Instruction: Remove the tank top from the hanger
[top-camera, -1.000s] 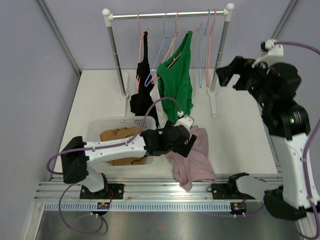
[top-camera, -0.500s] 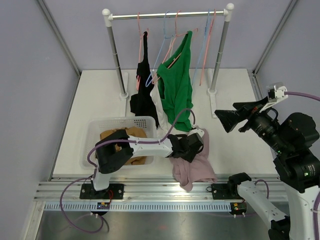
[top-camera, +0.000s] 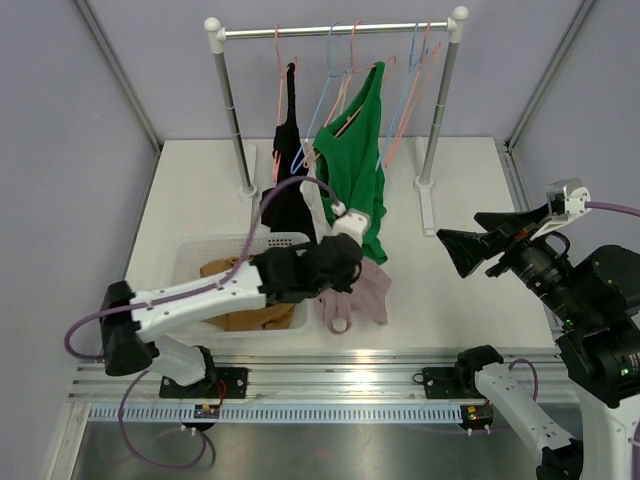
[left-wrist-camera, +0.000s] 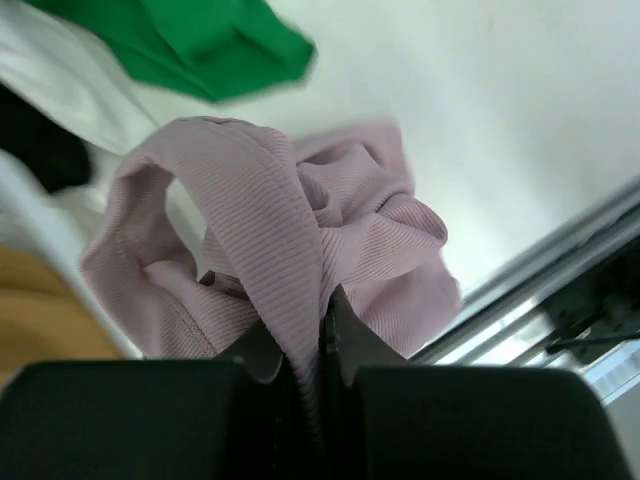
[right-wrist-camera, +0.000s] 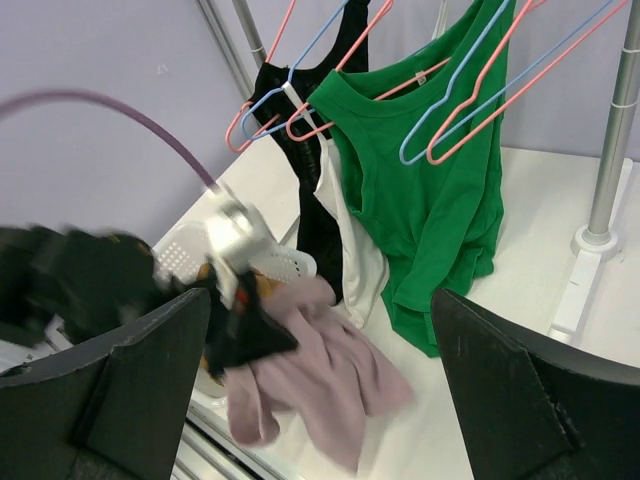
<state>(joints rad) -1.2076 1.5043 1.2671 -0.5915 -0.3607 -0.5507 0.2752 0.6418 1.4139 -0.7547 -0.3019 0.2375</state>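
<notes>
My left gripper goes sideways and down onto the tan clothes (left-wrist-camera: 45, 318) next, below and to the left in the top view, to release the fold of the tank top.
The mauve ribbed tank top (top-camera: 358, 296) is off any hanger, hanging from my left gripper beside the basket. My left gripper (top-camera: 342, 278) is shut on a fold of it, and the left wrist view shows the ribbed cloth (left-wrist-camera: 270, 200) pinched between the jaws of that gripper (left-wrist-camera: 322, 335). My right gripper (top-camera: 452, 248) hovers open at the right, pointing left, with nothing between its fingers. In its view the tank top (right-wrist-camera: 330, 375) hangs below the gripper (right-wrist-camera: 320, 330). A green shirt (top-camera: 355, 170), a black garment (top-camera: 287, 150) and a white one (top-camera: 318, 215) hang on hangers from the rail (top-camera: 335, 30).
A white perforated basket (top-camera: 200, 252) holding tan clothes (top-camera: 235, 270) stands at the front left. Several bare pink and blue hangers (top-camera: 415, 70) hang on the rail. The rack's posts (top-camera: 232, 110) and feet stand on the table's far half. A metal rail (top-camera: 320, 380) runs along the front.
The left gripper went from open to shut on the tank top, then lifted it a little. The right arm moved mostly level, still high at the right, and now points left.
</notes>
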